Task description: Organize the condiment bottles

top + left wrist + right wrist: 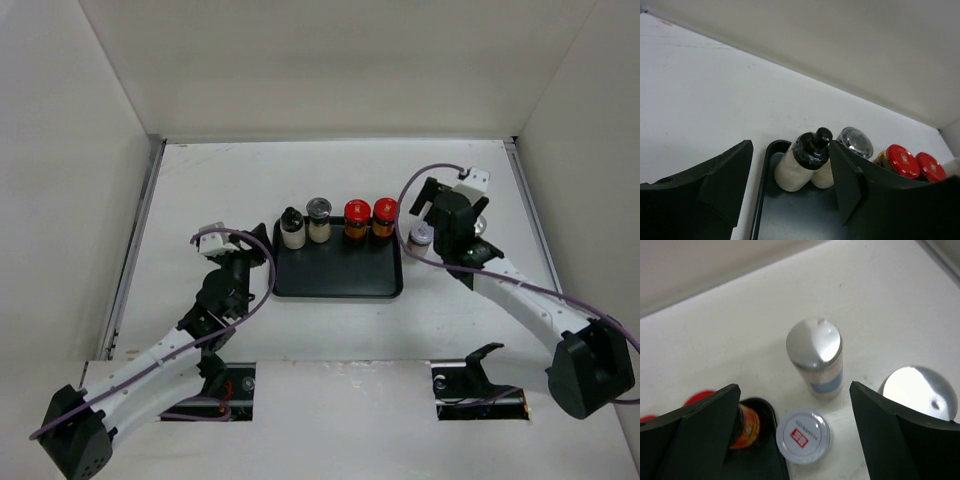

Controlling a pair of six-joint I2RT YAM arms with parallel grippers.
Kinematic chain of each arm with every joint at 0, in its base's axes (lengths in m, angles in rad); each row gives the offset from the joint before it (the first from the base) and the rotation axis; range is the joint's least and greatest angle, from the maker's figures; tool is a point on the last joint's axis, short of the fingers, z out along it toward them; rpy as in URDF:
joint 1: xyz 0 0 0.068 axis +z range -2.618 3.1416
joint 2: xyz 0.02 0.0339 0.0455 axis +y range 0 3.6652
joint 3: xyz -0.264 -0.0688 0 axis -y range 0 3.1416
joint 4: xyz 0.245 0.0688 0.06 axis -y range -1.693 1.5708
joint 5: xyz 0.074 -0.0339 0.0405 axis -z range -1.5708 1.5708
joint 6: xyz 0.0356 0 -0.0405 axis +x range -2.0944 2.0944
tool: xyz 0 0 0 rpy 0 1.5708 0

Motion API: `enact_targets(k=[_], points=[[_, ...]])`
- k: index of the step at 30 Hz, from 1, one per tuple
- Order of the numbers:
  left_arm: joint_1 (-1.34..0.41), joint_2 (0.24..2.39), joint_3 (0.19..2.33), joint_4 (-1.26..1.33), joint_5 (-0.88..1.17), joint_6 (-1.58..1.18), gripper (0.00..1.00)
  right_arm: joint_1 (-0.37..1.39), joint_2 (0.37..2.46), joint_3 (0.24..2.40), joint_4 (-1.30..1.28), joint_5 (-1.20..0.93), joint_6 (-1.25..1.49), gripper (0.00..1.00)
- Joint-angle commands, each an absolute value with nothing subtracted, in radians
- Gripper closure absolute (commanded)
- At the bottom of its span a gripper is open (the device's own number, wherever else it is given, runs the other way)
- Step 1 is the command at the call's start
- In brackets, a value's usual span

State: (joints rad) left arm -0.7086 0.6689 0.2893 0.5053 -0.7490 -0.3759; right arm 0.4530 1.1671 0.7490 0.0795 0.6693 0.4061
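Observation:
My right gripper is open and will next reach outward and down until its fingers are on both sides of the lid of the blue-labelled, silver-topped jar (815, 344), which stands outward of and below the gripper.
A black tray (338, 293) holds four jars along its back edge: a cream bottle with a black cap (291, 228), a cream jar with a grey domed cap (319, 220) and two red-capped jars (357, 219) (384, 217). My left gripper (258, 240) is open and empty at the tray's left end, its tips (790, 145) just short of the black-capped bottle (795, 167). My right gripper (432, 205) is open and empty right of the tray. A silver-topped jar with a blue label (816, 357) stands just past its tips (794, 390). A second silver top (917, 390) shows behind the right finger.
A white-lidded jar with a red mark (803, 435) stands on the table between my right fingers, beside the tray's corner (771, 412); it also shows in the top view (421, 236). White walls close the back and both sides.

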Motion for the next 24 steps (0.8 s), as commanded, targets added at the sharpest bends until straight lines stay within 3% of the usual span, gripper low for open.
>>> enact_targets(k=[1, 16, 18, 21, 24], points=[[-0.699, 0.701, 0.278, 0.541, -0.727, -0.420, 0.37, 0.400, 1.212, 0.856, 0.106, 0.680, 0.356, 0.01], [-0.674, 0.730, 0.232, 0.623, -0.687, -0.439, 0.29, 0.291, 1.508, 1.043, 0.044, 0.557, 0.333, 0.02], [-0.667, 0.724, 0.229, 0.623, -0.687, -0.443, 0.29, 0.289, 1.526, 1.055, 0.049, 0.560, 0.333, 0.13], [-0.662, 0.721, 0.224, 0.623, -0.687, -0.449, 0.27, 0.289, 1.505, 1.057, 0.086, 0.595, 0.333, 0.42], [-0.659, 0.715, 0.218, 0.623, -0.693, -0.457, 0.24, 0.303, 1.372, 1.013, 0.201, 0.658, 0.296, 0.53]])
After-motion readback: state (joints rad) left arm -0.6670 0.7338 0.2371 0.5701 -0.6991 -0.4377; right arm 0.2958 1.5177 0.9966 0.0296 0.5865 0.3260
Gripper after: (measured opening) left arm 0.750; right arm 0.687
